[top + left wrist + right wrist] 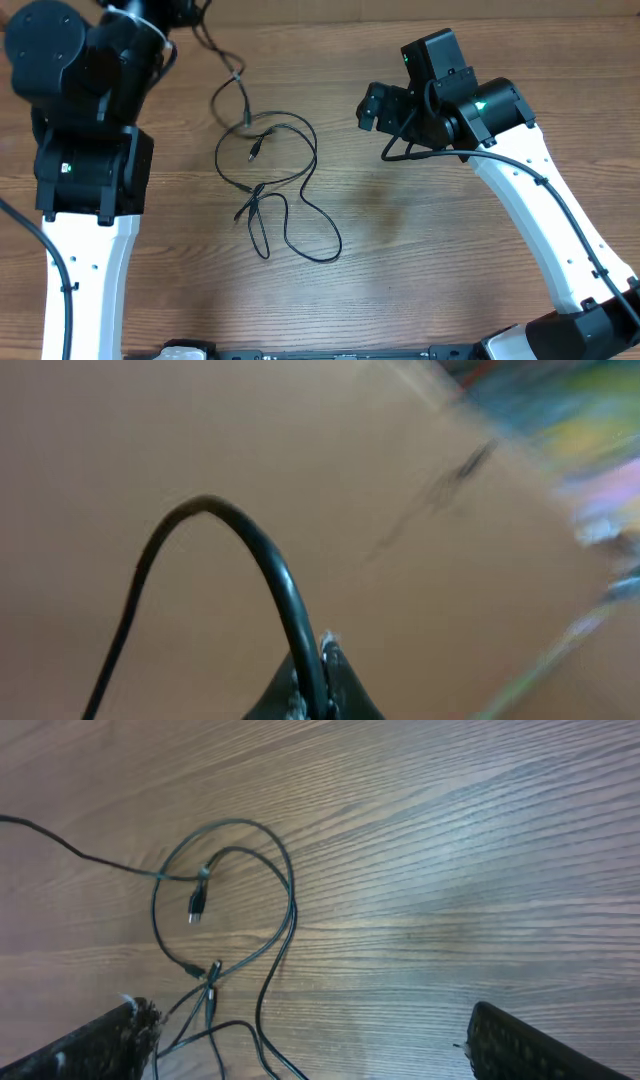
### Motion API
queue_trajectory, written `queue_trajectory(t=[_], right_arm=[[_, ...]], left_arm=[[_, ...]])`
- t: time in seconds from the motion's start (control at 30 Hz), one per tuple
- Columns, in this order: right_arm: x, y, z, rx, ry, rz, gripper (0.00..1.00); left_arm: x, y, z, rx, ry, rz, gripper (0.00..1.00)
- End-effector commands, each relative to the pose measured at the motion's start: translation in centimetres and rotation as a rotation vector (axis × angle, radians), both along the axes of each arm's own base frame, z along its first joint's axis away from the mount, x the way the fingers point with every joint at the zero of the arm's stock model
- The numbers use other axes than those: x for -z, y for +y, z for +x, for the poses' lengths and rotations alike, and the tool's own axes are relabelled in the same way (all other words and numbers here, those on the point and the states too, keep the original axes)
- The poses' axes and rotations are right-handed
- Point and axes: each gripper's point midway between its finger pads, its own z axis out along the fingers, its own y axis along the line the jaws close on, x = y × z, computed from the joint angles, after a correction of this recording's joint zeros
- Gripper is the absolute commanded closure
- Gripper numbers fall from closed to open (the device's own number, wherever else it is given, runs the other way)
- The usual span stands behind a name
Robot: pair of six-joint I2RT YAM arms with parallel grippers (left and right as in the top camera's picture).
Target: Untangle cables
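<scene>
The left gripper goes left in the overhead view next, then down, to release the cable on the tabletop, since the piece of cable still overlaps the loops.
Thin black cables lie in loose overlapping loops on the wooden table, with small plug ends near the middle. One strand runs up from the loops to my left gripper at the top edge. In the left wrist view the left gripper is shut on a black cable that arches up and away to the left. My right gripper is open and empty, hovering right of the loops. The right wrist view shows its fingers wide apart, with the cable loops at the left.
The wooden table is bare to the right of the cables. The left arm's white and black body fills the left side, and the right arm crosses the right side.
</scene>
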Motion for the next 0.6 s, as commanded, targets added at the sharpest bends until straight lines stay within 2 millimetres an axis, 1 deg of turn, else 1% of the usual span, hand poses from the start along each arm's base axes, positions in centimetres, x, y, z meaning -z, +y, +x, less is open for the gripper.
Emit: queue_trajectory(t=[0.0, 0.03, 0.13, 0.27, 0.37, 0.47, 0.5, 0.53, 0.57], right_arm=[[0.5, 0.3, -0.3, -0.029, 0.006, -0.008, 0.03], [0.7, 0.3, -0.3, -0.029, 0.010, -0.010, 0.03], [1.5, 0.3, -0.4, -0.029, 0.019, -0.014, 0.03], [2.3, 0.3, -0.3, -0.029, 0.027, -0.016, 0.03], [2.4, 0.6, -0.3, -0.036, 0.030, -0.004, 0.03], [2.4, 1.5, -0.5, -0.064, 0.041, 0.040, 0.03], [2.5, 1.7, -0.7, -0.073, 0.047, 0.054, 0.03], [2.7, 1.9, -0.7, -0.078, 0.054, 0.062, 0.03], [2.8, 1.9, -0.8, -0.078, 0.056, 0.060, 0.03]], left_arm=[[3.3, 3.1, 0.3, -0.196, 0.118, 0.184, 0.96], [4.9, 3.9, 0.3, -0.233, 0.185, 0.196, 0.96], [8.0, 4.8, -0.1, -0.272, 0.314, 0.228, 0.96], [11.5, 4.8, -1.1, -0.252, 0.459, 0.263, 0.96], [12.3, 4.7, -1.4, -0.247, 0.492, 0.267, 0.96], [12.1, 4.7, -1.2, -0.247, 0.478, 0.275, 0.96], [11.8, 4.4, -1.0, -0.228, 0.462, 0.288, 0.96], [10.8, 2.7, -0.9, -0.125, 0.397, 0.340, 0.96], [10.2, 1.9, -1.0, -0.080, 0.372, 0.345, 0.96]])
